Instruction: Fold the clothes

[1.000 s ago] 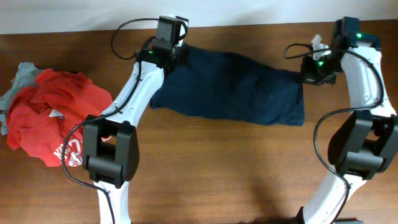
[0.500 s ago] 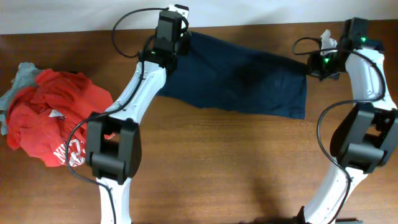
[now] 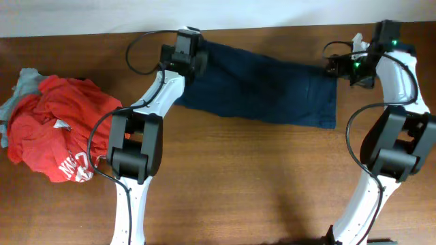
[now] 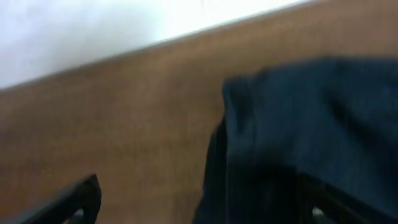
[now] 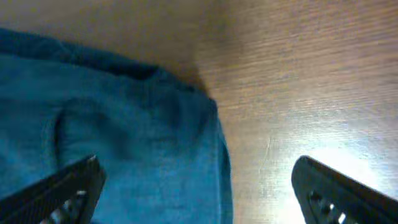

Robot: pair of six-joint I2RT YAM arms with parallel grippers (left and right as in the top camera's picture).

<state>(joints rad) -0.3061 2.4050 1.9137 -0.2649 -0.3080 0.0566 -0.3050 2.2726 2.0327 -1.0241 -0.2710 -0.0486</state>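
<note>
The shorts' side edge near their corner (image 3: pixel 335 90) (image 5: pixel 225 177) runs between my right gripper's open fingers beside bare wood. My right gripper will next move back and down onto it.
The clothes, dark navy shorts (image 3: pixel 262 85), lie spread flat across the back of the wooden table. My left gripper (image 3: pixel 193 58) is at their upper left corner. In the left wrist view it (image 4: pixel 199 208) stands open, with the cloth's (image 4: pixel 311 124) edge lying loose between its fingers. My right gripper (image 3: pixel 335 69) is at the upper right corner. The right wrist view shows it (image 5: pixel 202 199) open too, its left finger (image 5: pixel 68 193) over the fabric (image 5: pixel 124 124) and its right finger over bare wood. Neither gripper holds anything.
A crumpled red T-shirt (image 3: pixel 61 129) with white lettering is piled at the left, with a pale grey-teal garment (image 3: pixel 20 85) under its far side. The table's back edge (image 3: pixel 272 28) runs just behind the shorts, against a white wall.
Both grippers have gone from shut to open and let go of the shorts' corners. The shorts, carried towards the back edge, now lie flat on the table.
</note>
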